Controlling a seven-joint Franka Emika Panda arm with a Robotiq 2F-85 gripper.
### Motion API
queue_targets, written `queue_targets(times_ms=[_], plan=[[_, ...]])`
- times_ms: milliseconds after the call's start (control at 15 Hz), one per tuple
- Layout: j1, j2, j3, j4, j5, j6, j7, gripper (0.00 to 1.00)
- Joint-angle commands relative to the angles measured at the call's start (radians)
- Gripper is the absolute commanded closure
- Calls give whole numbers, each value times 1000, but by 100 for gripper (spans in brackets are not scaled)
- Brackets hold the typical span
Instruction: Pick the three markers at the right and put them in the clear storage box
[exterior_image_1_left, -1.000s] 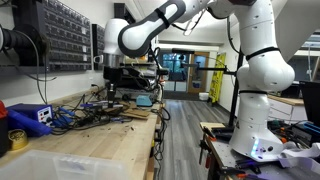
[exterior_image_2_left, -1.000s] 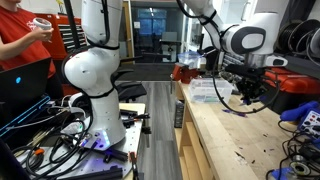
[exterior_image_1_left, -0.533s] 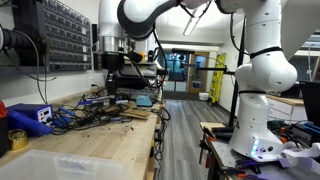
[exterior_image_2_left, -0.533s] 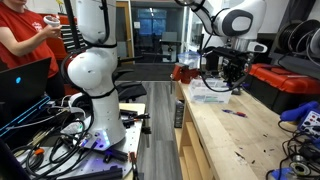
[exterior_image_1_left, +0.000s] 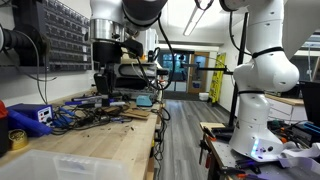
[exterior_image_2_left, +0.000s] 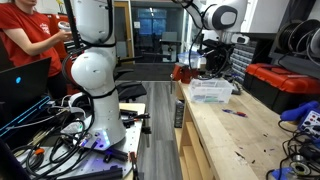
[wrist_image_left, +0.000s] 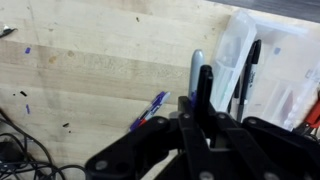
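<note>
The clear storage box lies below my gripper and to its right in the wrist view, so I will shift that way past its edge, lower and release.
In the wrist view my gripper (wrist_image_left: 200, 100) is shut on a grey-blue marker (wrist_image_left: 196, 66) that sticks out past the fingers. The marker's tip is beside the edge of the clear storage box (wrist_image_left: 272, 48), which holds a black marker (wrist_image_left: 251, 70). A purple marker and a red marker (wrist_image_left: 149, 108) lie together on the wooden table, left of the fingers. In an exterior view the gripper (exterior_image_2_left: 219, 64) hangs above the clear box (exterior_image_2_left: 211, 93), and a red marker (exterior_image_2_left: 232, 112) lies on the table nearer the camera. The gripper also shows in an exterior view (exterior_image_1_left: 107, 76).
Tangled cables and electronics (exterior_image_1_left: 95, 112) cover the table near the gripper. A blue device (exterior_image_1_left: 28, 117) and a large clear bin (exterior_image_1_left: 60, 160) stand nearer. A red toolbox (exterior_image_2_left: 285, 85) sits beside the box. A person in red (exterior_image_2_left: 25, 35) stands behind the robot base.
The arm has swung away from the markers on the table, risen, and moved over the clear box with the marker in its fingers.
</note>
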Motion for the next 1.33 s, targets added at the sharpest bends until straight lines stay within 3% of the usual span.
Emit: queue_targets(times_ms=[0,600,1200,1267], plan=[[45,13,17,29,-5,-35,134,96],[164,179,52,161,-33,-23,323,96],[235,385,15,290,-50,3,341,96],[242,393,8,291,-61,15,338,62]])
